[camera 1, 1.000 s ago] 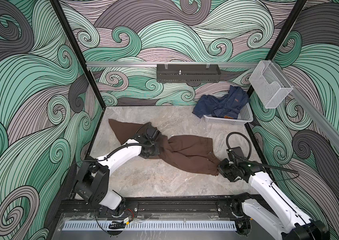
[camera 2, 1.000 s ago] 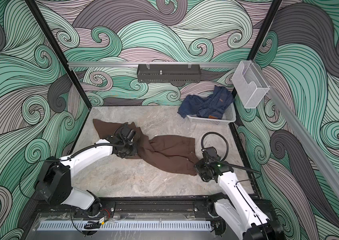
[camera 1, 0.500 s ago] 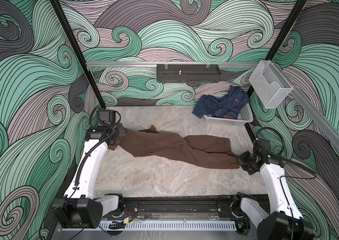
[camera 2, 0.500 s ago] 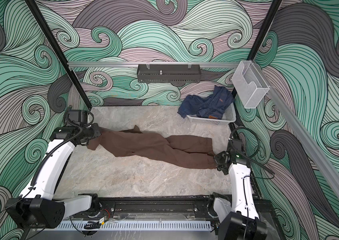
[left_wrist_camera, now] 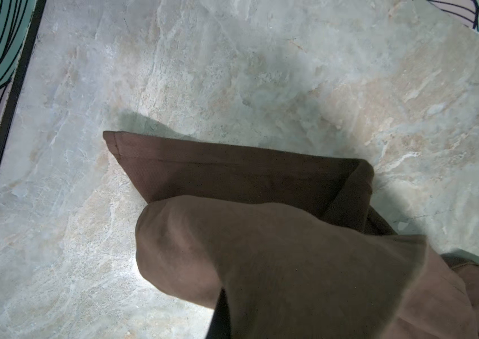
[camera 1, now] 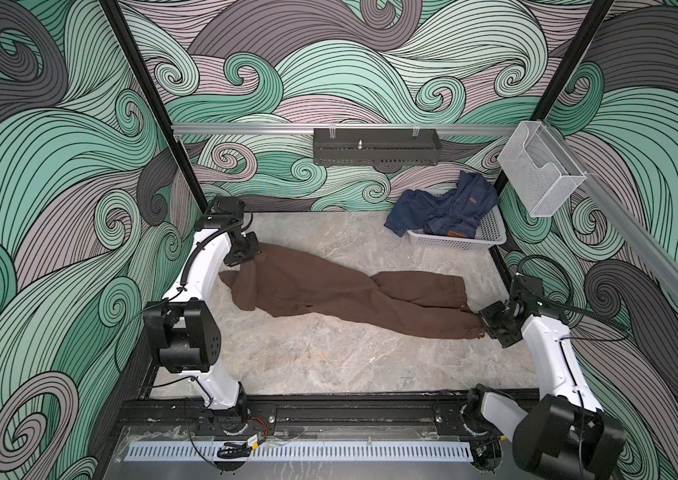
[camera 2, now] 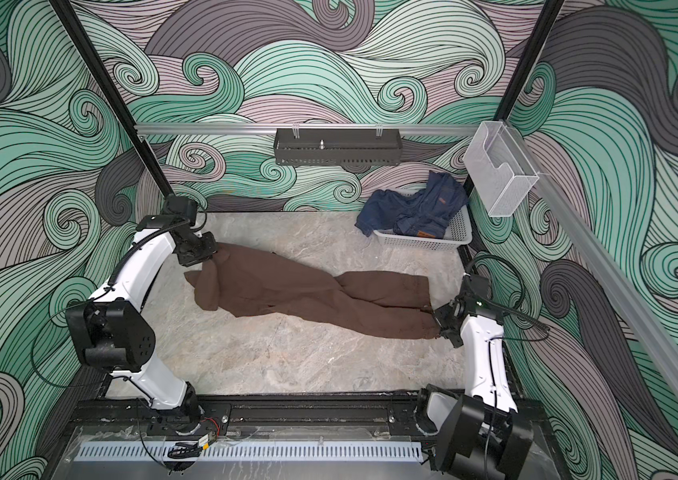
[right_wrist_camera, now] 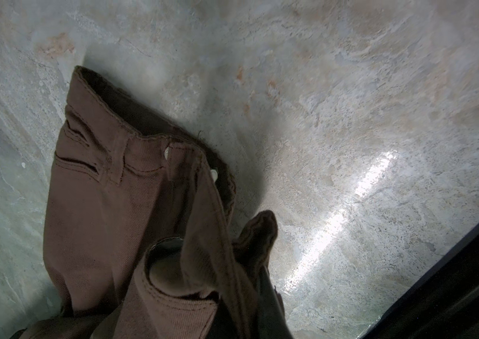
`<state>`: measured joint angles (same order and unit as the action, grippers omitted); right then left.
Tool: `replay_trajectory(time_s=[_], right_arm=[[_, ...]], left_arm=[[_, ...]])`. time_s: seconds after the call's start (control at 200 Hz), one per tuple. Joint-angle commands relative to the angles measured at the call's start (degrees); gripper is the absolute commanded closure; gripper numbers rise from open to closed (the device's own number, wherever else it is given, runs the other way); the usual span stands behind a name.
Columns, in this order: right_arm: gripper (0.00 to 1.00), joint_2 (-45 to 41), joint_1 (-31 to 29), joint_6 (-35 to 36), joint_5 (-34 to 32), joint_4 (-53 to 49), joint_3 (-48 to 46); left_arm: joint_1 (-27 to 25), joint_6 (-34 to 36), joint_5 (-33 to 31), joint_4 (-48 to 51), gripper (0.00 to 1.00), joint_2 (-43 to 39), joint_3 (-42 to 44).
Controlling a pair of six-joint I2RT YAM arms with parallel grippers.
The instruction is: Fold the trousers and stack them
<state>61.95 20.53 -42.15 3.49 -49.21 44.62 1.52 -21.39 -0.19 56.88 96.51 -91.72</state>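
Next, my left gripper draws the leg end outward over the bare marble, which straightens the fold hanging below, and releases it.
The dark brown trousers lie stretched across the marble table in both top views, legs to the left and waist to the right. My left gripper is at the back left, shut on a leg end, which hangs folded below it. The left wrist view shows that brown cloth draped over the jaws, with a hem corner lying flat on the table. My right gripper is at the right edge, shut on the waistband. The right wrist view shows the waistband with its buttons.
A white basket at the back right holds dark blue denim garments that spill over its rim. A dark tray hangs on the back rail. A clear holder sits on the right rail. Patterned walls enclose the table.
The grippers have moved apart, the left to the back left and the right to the right edge. The trousers, bunched in the middle before, now lie stretched out between them.
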Motion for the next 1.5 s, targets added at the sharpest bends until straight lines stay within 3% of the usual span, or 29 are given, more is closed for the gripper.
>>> replay_trajectory(time_s=[0.0,0.13,0.305,0.41,0.53,0.685,0.796,0.951,1.076,1.226,1.496], right_arm=[[0.94,-0.2,0.5,0.2,-3.1,1.2,1.4],[0.94,0.3,0.5,0.1,-3.0,1.3,1.9],[0.94,0.7,0.5,-0.8,-3.4,1.6,2.1],[0.94,1.4,0.6,-1.1,-4.3,2.0,2.5],[0.93,3.4,0.7,-1.0,-5.8,2.6,3.5],[0.93,6.3,0.8,-1.3,-6.1,3.9,4.6],[0.93,7.5,0.9,-1.4,-5.8,4.8,4.6],[0.93,8.1,0.9,-1.7,-4.6,6.0,3.5],[0.93,8.5,0.9,-1.4,-3.6,6.4,3.4],[0.93,8.6,0.9,-1.1,-2.6,7.1,2.7],[0.93,10.5,0.8,-1.1,-0.7,8.6,2.0]], left_arm=[[0.6,1.2,-0.4,5.2,1.0,-3.9,-2.5],[1.3,3.2,-2.9,0.6,1.0,-7.3,-1.4],[1.6,5.4,0.1,10.0,1.0,7.4,-15.6],[1.6,3.5,-0.2,17.0,0.8,16.6,-25.4],[1.7,3.1,-2.2,15.4,0.56,21.3,-28.7],[2.4,2.3,-7.0,20.8,0.42,24.5,-37.5],[2.5,2.3,-5.8,18.9,0.4,19.3,-33.0],[3.1,0.9,-2.1,7.9,0.4,9.1,-12.9],[4.8,-0.3,-0.3,-2.0,0.41,6.5,-0.9],[6.9,-1.1,0.5,2.1,0.45,14.5,-5.6],[9.9,-2.7,2.5,2.7,0.41,26.2,-14.0]])
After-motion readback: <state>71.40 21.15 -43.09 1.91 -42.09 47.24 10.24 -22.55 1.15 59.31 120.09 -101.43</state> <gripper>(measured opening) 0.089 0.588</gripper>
